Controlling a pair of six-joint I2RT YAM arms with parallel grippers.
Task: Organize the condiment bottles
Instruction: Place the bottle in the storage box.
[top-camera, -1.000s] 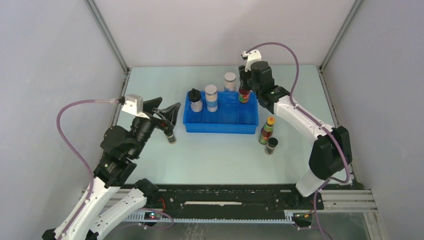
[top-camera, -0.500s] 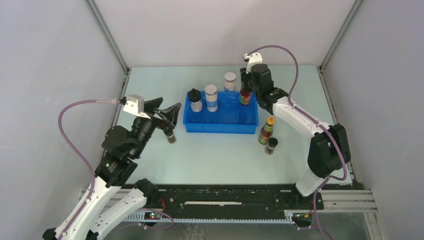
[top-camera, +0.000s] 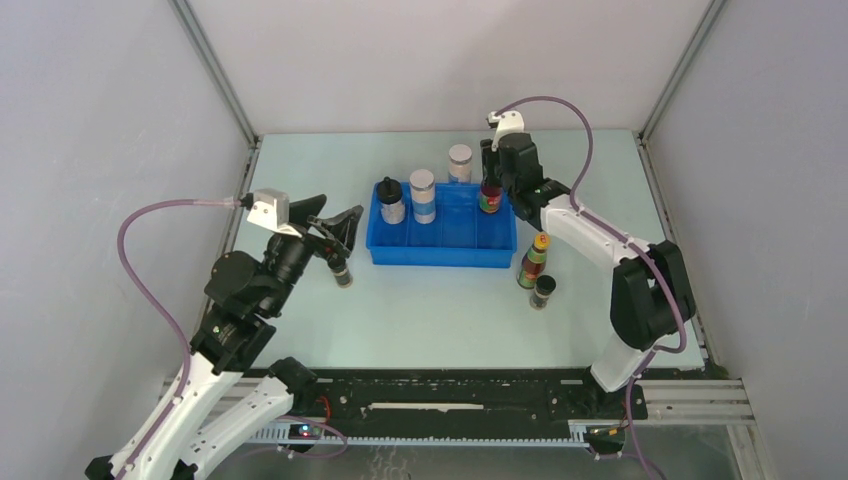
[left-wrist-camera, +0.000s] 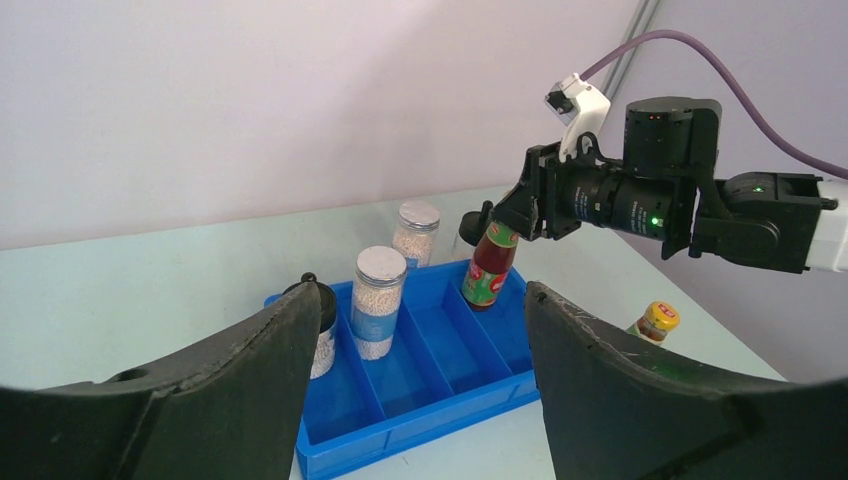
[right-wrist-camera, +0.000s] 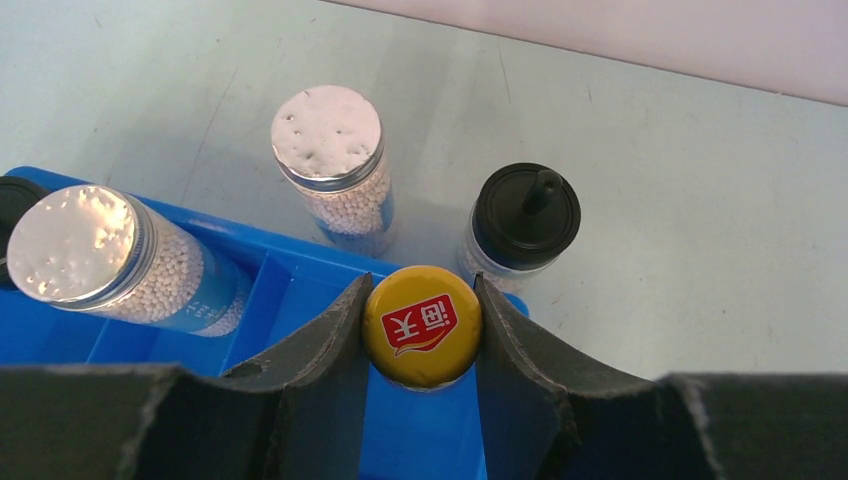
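Note:
My right gripper needs to put the slim bottle down upright next, onto the far bottom of the tray's end section (top-camera: 494, 219) (right-wrist-camera: 425, 420) below, and let go of it there, away from other bottles.
My right gripper (right-wrist-camera: 422, 325) is shut on the orange cap of a slim red-green-labelled bottle (top-camera: 489, 196), holding it upright at the far end of the rightmost compartment of the blue tray (top-camera: 440, 257). A black knob-capped bottle (top-camera: 391, 200) and a clear white-lidded bottle (top-camera: 423, 195) stand in the tray's left compartments. Behind the tray stand another clear bottle (right-wrist-camera: 332, 160) and another knob-capped one (right-wrist-camera: 525, 215). A second slim bottle (top-camera: 533, 260) and a short dark bottle (top-camera: 543, 291) stand right of the tray. My left gripper (top-camera: 340, 235) is open and holds nothing, just above another short dark bottle (top-camera: 342, 275).
The tray's third compartment from the left holds nothing. Grey enclosure walls close in the table on the left, back and right. The black rail with the arm bases (top-camera: 450, 400) runs along the near edge.
The right wrist has moved slightly down with the slim bottle still in its grip at the tray's far right corner. The left arm has not moved.

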